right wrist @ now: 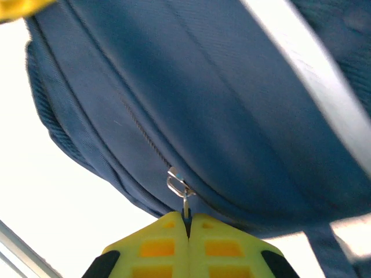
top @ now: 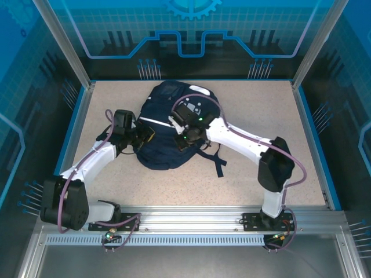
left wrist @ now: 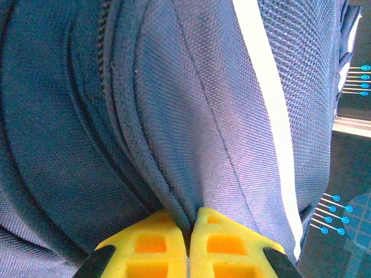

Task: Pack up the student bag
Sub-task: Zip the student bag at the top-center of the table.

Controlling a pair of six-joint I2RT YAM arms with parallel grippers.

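Note:
My right gripper will next pull the pull (right wrist: 177, 184) along the seam toward the bag's edge by the dark strap (right wrist: 313, 227) and let go of it, because the seam continues past the pull.
The student bag (top: 168, 110), a big dark navy backpack with thin white stripes, lies in the middle of the table. At the bag's left edge my left gripper (top: 148, 135) is shut. In the left wrist view its yellow fingertips (left wrist: 188, 223) pinch a raised fold of the bag's fabric (left wrist: 174, 87) beside a closed zipper line. On the bag's lower front my right gripper (top: 184, 141) is shut too. From the right wrist camera its tips (right wrist: 186, 215) clamp the tab of a silver zipper pull (right wrist: 177, 184) on the bag (right wrist: 203, 87).
A dark strap (top: 219, 162) trails from the bag toward the near right. Speckled beige tabletop (top: 261, 104) surrounds the bag. Blue-edged frame posts (top: 307, 55) wall the sides, and an aluminium rail (top: 191, 217) runs along the near edge.

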